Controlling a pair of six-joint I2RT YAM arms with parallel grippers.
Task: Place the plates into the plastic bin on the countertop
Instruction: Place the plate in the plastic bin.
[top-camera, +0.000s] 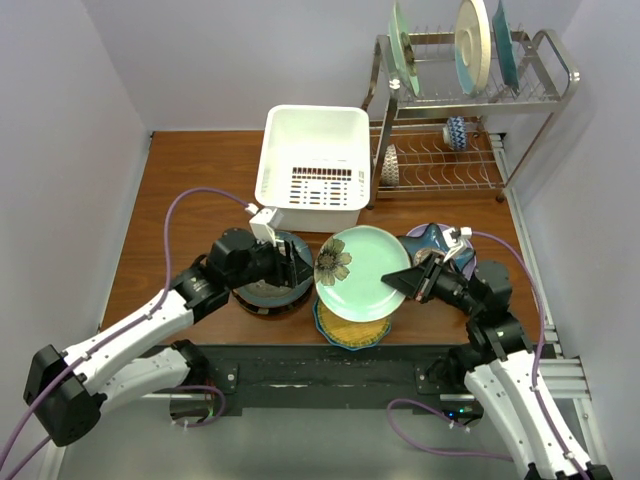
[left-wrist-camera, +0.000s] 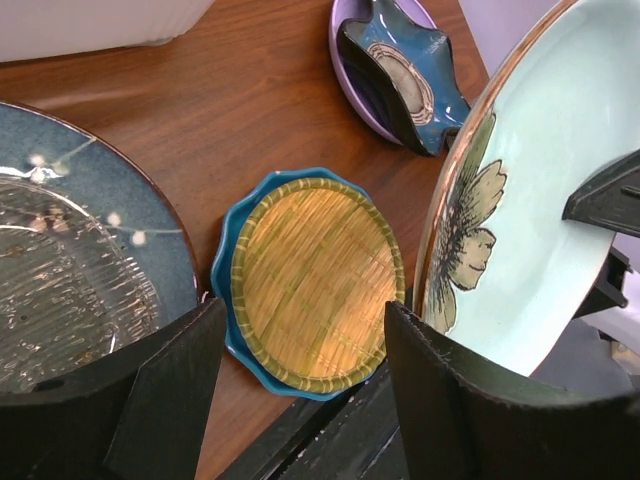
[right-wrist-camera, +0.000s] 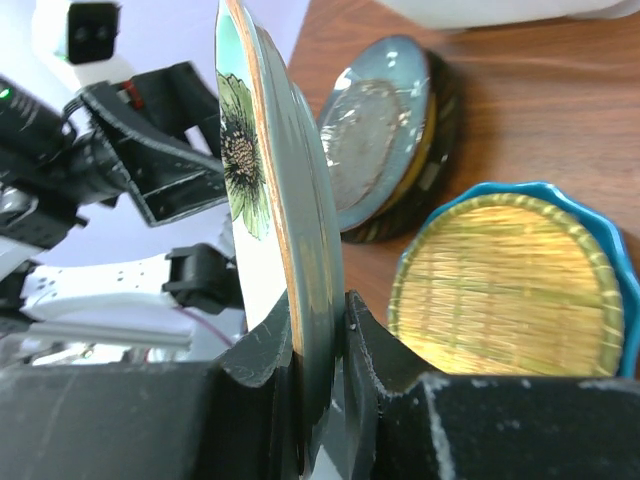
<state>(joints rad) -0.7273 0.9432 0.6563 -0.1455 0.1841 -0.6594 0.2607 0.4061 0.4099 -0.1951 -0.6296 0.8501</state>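
Observation:
My left gripper moves off from the mint plate next, then in with the plate's flower-side rim (top-camera: 318, 266) (left-wrist-camera: 438, 222) between its fingers, since that rim stands outside them.
My right gripper (top-camera: 408, 281) is shut on the rim of a mint plate with a flower (top-camera: 355, 272), holding it tilted on edge above the countertop (top-camera: 190, 180). In the right wrist view its jaws (right-wrist-camera: 315, 330) clamp that plate (right-wrist-camera: 270, 170). My left gripper (top-camera: 298, 263) stands open just left of the plate with nothing between its fingers (left-wrist-camera: 440, 400). Under it is a dark teal plate (left-wrist-camera: 150, 215) with a speckled grey-brown centre. A blue plate with a woven yellow centre (left-wrist-camera: 310, 280) lies near the front edge. A blue star-shaped plate (left-wrist-camera: 400, 75) rests on a lilac one (left-wrist-camera: 347, 55). The white plastic bin (top-camera: 313, 165) sits behind.
A metal wire dish rack (top-camera: 520, 95) stands at the back right with three large plates upright in it and a small mug (top-camera: 456, 132) on its lower shelf. A black rail (top-camera: 300, 362) runs along the near edge. Walls close in on both sides.

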